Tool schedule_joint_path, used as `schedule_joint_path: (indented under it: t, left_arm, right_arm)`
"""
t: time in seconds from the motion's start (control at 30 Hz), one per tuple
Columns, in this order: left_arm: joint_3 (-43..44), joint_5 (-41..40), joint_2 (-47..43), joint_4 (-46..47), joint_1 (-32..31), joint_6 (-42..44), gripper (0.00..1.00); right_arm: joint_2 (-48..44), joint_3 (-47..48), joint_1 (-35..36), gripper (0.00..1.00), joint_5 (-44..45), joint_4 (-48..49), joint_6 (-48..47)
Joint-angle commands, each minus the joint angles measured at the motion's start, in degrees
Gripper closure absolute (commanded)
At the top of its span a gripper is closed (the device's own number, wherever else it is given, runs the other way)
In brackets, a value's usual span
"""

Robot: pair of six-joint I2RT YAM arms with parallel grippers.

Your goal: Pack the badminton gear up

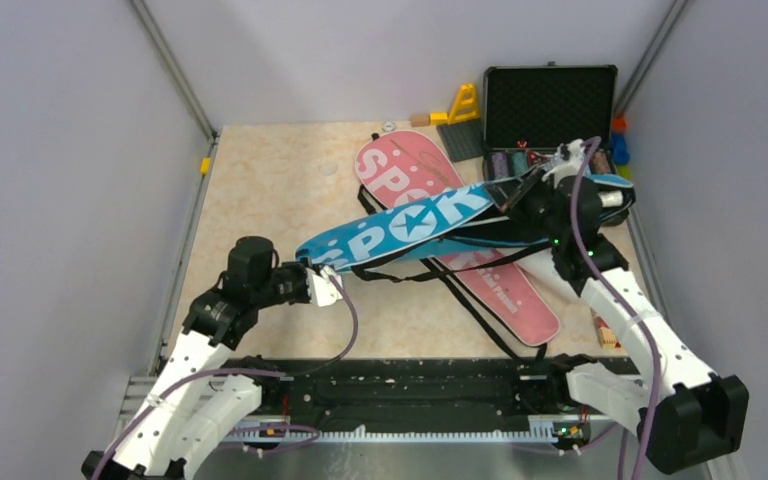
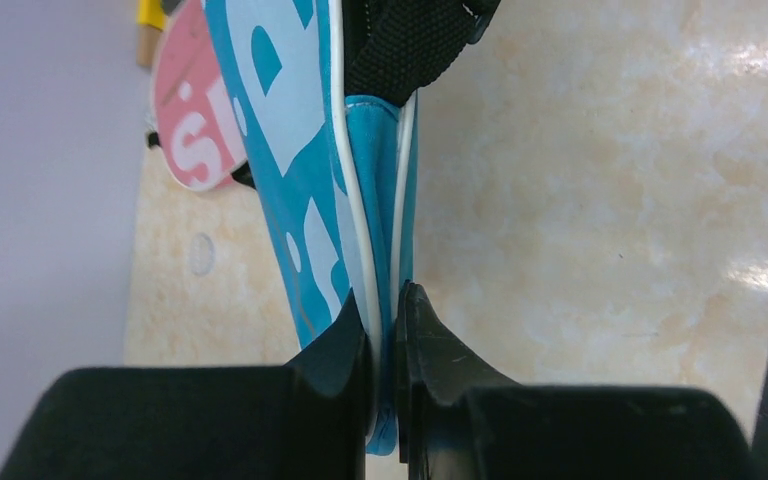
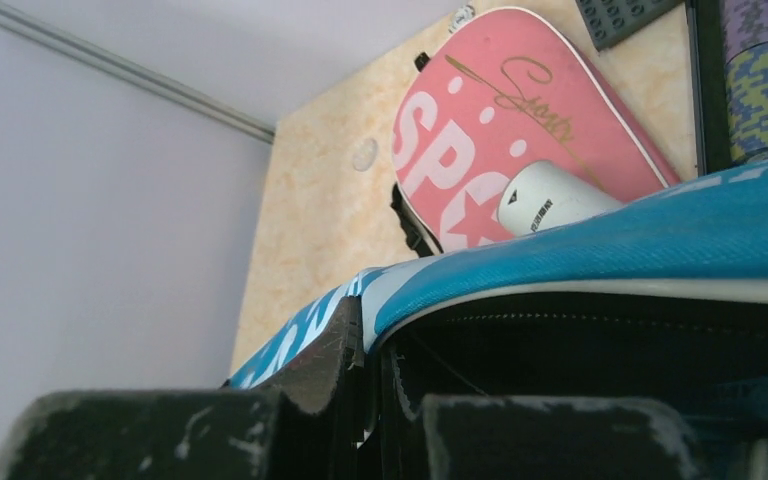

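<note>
I need to move my right gripper back and down over the dark opening [image 1: 509, 223] [image 3: 580, 345] next and release the upper flap, because the narrow end of the blue cover hangs over the front of the case.
The blue "SPORT" cover [image 1: 410, 226] hangs in the air, stretched between both arms above the table. My left gripper [image 1: 326, 284] is shut on its wide, rounded head end [image 2: 372, 230]. My right gripper [image 1: 520, 190] is shut on the rim of its wide, unzipped opening, whose dark inside shows below the white piping. The pink "SPORT" cover [image 1: 460, 235] lies flat on the table beneath it and also shows in the right wrist view [image 3: 500, 130]. A white cylindrical tube [image 3: 550, 197] peeks over the blue cover's edge. Rackets and shuttlecocks are hidden.
An open black case of poker chips [image 1: 550, 120] stands at the back right. A yellow plastic toy [image 1: 463, 104] and a grey studded plate [image 1: 463, 140] sit beside it. Black straps [image 1: 470, 300] trail over the table towards the front rail.
</note>
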Motion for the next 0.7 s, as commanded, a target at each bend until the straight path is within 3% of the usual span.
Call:
schedule_joint_path:
  t: [0.0, 0.2, 0.3, 0.33, 0.37, 0.4, 0.57, 0.67]
  left_arm:
    - [-1.6, -6.6, -1.8, -6.2, 1.0, 0.9, 1.00]
    - [-1.1, -1.5, -1.7, 0.9, 1.0, -4.5, 1.00]
    - [-0.9, 3.3, -1.1, 6.2, 0.9, -8.4, 0.52]
    - [-0.2, 5.1, -0.7, 6.7, 0.9, -8.8, 0.27]
    - [0.4, 7.1, -0.2, 7.1, 0.9, -9.3, 0.12]
    - [1.1, 8.8, 0.5, 7.7, 0.6, -10.2, 0.06]
    - [4.1, 14.7, 5.0, 13.6, -4.3, -18.2, 0.01]
    - [6.3, 11.4, 7.8, 17.7, -11.4, -20.4, 0.01]
  right_arm:
    - [-5.5, 7.5, -9.0, 1.00, 4.9, -5.3, 0.8]
    - [-2.1, 4.5, -8.6, 1.00, -11.2, -0.2, 6.5]
    - [-3.0, 1.3, -6.6, 1.00, -10.7, 1.6, 8.0]
    - [-3.3, 0.3, -6.2, 1.00, -10.7, 2.3, 8.4]
    - [-3.6, -0.7, -5.8, 1.00, -10.7, 2.6, 9.2]
    - [-3.9, -1.9, -5.4, 1.00, -10.1, 3.5, 10.1]
    - [-6.5, -9.5, -1.5, 1.00, -2.9, 11.4, 16.2]
    - [-8.6, -11.4, 0.3, 1.00, 2.7, 11.9, 17.6]
